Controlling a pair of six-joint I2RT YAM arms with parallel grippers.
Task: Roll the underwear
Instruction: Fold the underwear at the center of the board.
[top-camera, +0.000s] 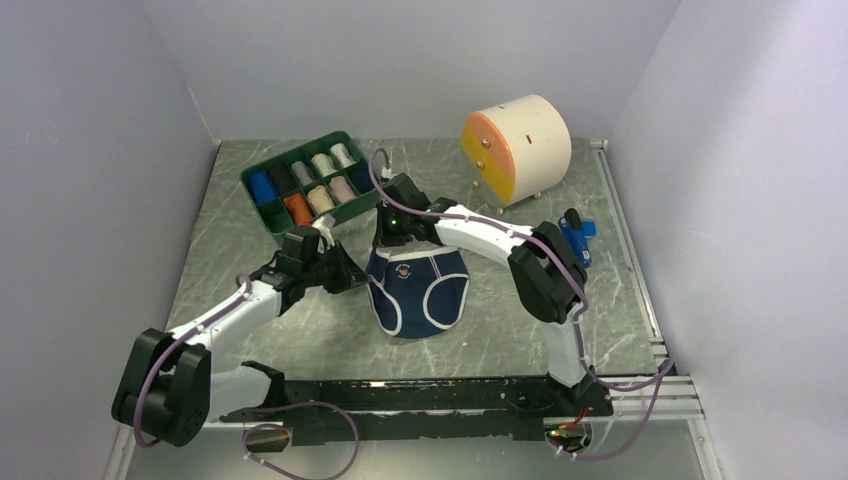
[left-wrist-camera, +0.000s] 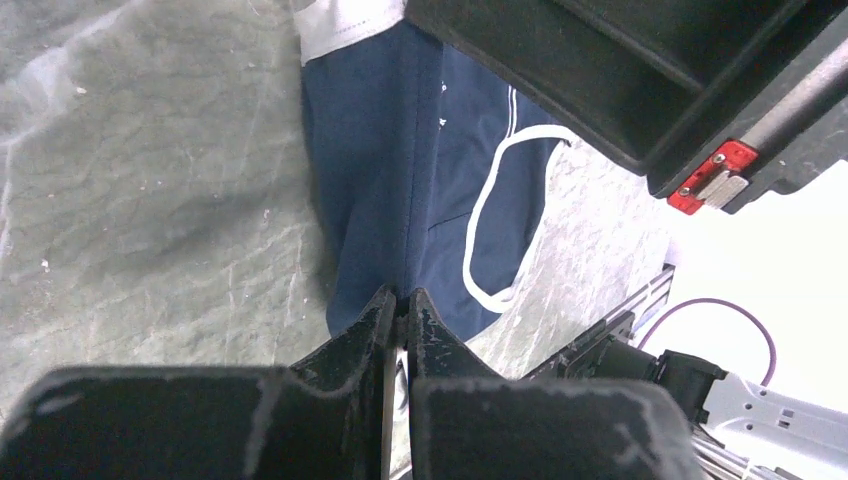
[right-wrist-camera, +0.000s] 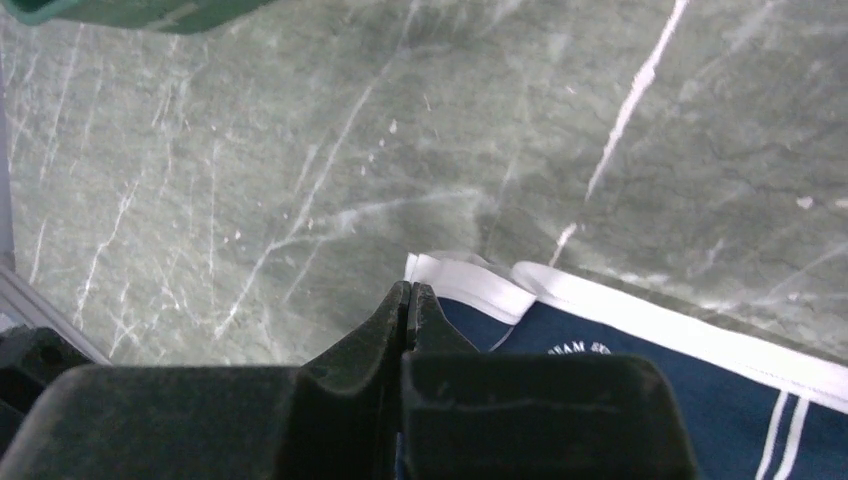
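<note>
My left gripper sweeps over the underwear next and releases the fold by the underwear's opposite side edge (top-camera: 461, 280), since that lies to the gripper's right in the top view.
The navy blue underwear (top-camera: 418, 290) with white edge trim lies partly on the marble table, its left side held up by both grippers, waistband toward the back. My left gripper (top-camera: 360, 279) is at its left edge; in the left wrist view the jaws (left-wrist-camera: 401, 300) are shut on a pinched fold of the navy cloth (left-wrist-camera: 380, 150). My right gripper (top-camera: 391, 243) is at the back left corner; in the right wrist view it (right-wrist-camera: 409, 290) is shut on the corner of the white waistband (right-wrist-camera: 470, 285). I see no spread-out orange-rust underwear; an orange roll (top-camera: 297, 208) sits in the tray.
A green tray (top-camera: 262, 180) with several cloth rolls stands at the back left, just behind both grippers. A cream round drawer unit (top-camera: 515, 150) with an orange and yellow face stands at the back right. A small blue object (top-camera: 577, 238) lies at the right.
</note>
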